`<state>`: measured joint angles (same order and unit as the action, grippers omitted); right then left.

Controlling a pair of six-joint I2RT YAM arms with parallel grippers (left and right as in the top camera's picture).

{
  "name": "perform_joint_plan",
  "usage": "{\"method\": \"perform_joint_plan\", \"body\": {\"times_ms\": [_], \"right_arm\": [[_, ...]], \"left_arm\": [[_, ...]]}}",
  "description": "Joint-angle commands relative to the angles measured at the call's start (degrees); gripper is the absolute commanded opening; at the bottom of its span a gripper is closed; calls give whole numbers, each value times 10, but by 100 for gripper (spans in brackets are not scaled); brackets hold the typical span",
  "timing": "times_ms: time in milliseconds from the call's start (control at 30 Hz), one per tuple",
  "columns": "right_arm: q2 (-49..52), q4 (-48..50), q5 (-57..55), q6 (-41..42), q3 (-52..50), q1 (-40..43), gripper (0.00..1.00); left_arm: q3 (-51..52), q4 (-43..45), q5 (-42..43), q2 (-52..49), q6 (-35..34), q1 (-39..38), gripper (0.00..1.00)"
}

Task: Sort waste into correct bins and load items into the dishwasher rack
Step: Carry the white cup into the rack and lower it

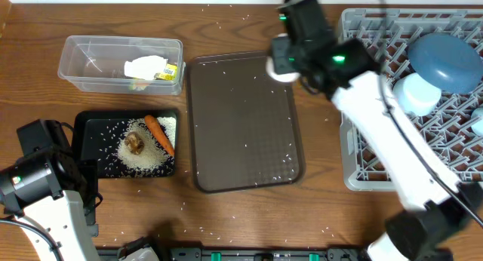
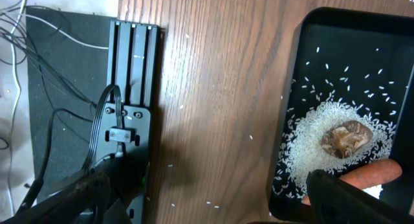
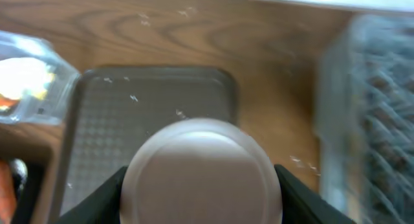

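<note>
My right gripper lowers the white cup beside the light-blue cup (image 1: 416, 95) next, then releases it, as free rack slots lie to the right in the overhead view.
My right gripper (image 3: 202, 201) is shut on a white cup (image 3: 202, 169), held over the far right corner of the brown serving tray; the cup also shows in the overhead view (image 1: 282, 66). My left gripper (image 2: 213, 208) is open and empty, beside the left edge of the black tray (image 1: 89, 144). That tray holds loose white rice (image 2: 304, 153), a brown food lump (image 2: 347, 138) and an orange carrot (image 1: 159, 133). The clear container (image 1: 83, 61) holds the crumpled wrapper (image 1: 151, 69). The grey rack (image 1: 377, 151) holds a blue round dish (image 1: 447, 59) and a light-blue cup (image 1: 416, 95). Chopsticks are out of view.
The dark brown serving tray (image 1: 241, 125) lies in the middle with a few rice grains on it. Rice grains are scattered over the wooden table. A black rail and cables (image 2: 123, 88) lie by the left arm's base. The right arm (image 1: 392, 140) stretches over the rack's left side.
</note>
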<state>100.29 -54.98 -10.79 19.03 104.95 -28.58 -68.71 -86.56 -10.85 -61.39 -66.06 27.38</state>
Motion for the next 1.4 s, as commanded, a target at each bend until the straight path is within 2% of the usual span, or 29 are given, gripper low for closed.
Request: {"method": "perform_joint_plan", "body": {"times_ms": [0, 267, 567, 767, 1100, 1367], "right_arm": [[-43, -57, -49, 62, 3, 38, 51], [-101, -194, -55, 80, 3, 155, 49], [-122, -215, -59, 70, -2, 322, 50], [-122, -156, -59, 71, -64, 416, 52], [-122, 38, -59, 68, -255, 522, 54], [-122, 135, -59, 2, -287, 563, 56]], "left_arm": [[-1, -2, -7, 0, -7, 3, 98], [-1, -2, -6, 0, -7, 3, 98], [-1, -2, -7, 0, -7, 3, 98], [-1, -2, -7, 0, -7, 3, 98], [-1, -2, -6, 0, -7, 3, 98], [-1, -2, -7, 0, -7, 3, 98]]}}
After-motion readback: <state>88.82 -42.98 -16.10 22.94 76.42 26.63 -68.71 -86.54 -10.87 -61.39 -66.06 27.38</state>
